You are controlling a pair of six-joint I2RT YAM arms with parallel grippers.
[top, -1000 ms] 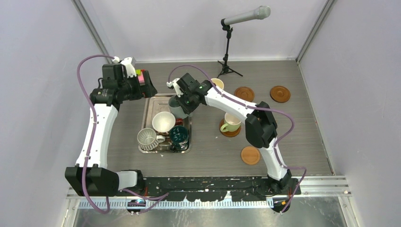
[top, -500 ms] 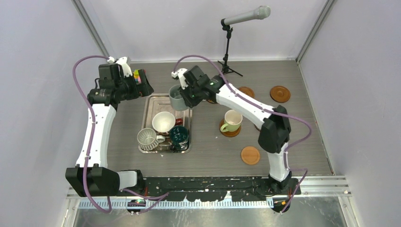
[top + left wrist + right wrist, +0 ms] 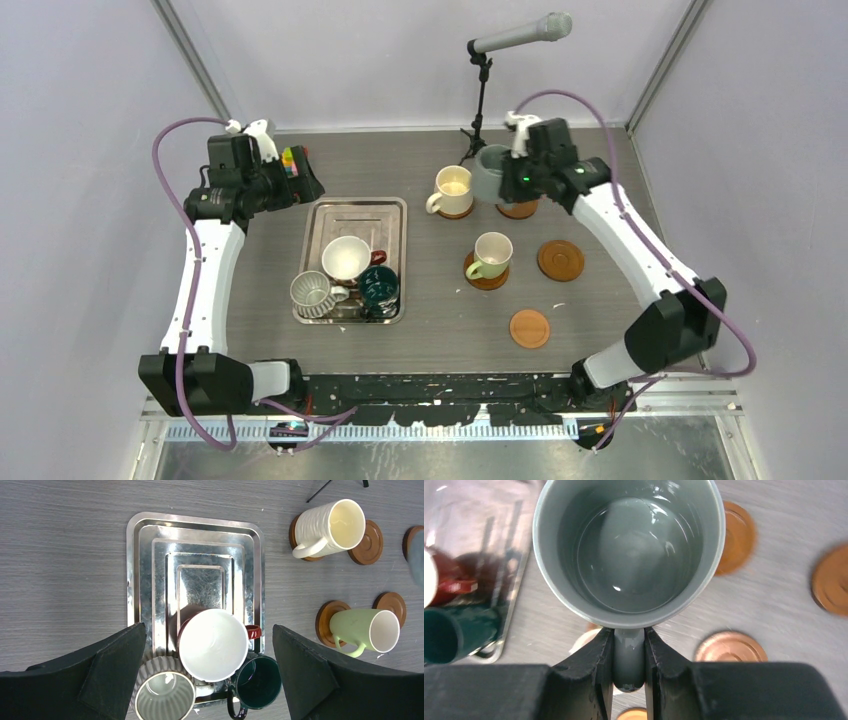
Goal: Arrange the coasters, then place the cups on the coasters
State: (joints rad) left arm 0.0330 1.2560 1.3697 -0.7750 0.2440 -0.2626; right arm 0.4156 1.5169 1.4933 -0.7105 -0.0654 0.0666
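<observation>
Next I will move my right gripper right in the wrist view to the bare coaster (image 3: 835, 581) farthest from the tray, then lower the cup and release.
My right gripper (image 3: 511, 174) (image 3: 629, 650) is shut on the handle of the grey-blue cup (image 3: 490, 172) (image 3: 629, 545), holding it upright over a back coaster (image 3: 520, 209). On coasters stand the cream cup (image 3: 452, 190) (image 3: 327, 526) and the pale green cup (image 3: 492, 254) (image 3: 364, 628). Two bare coasters (image 3: 561, 260) (image 3: 530, 328) lie further forward. The steel tray (image 3: 340, 212) holds the red-brown cup (image 3: 346, 257), the ribbed silver cup (image 3: 311, 292) and the dark teal cup (image 3: 379, 286). My left gripper (image 3: 305, 180) (image 3: 208, 629) hangs open high above the tray.
A microphone stand (image 3: 482, 100) rises at the back, just behind the grey-blue cup. A small coloured block toy (image 3: 291, 160) sits at the back left by my left wrist. Walls close in the table on three sides.
My right arm has carried the grey-blue cup from above the tray's far end to the right, over a back coaster. The left arm has hardly moved.
</observation>
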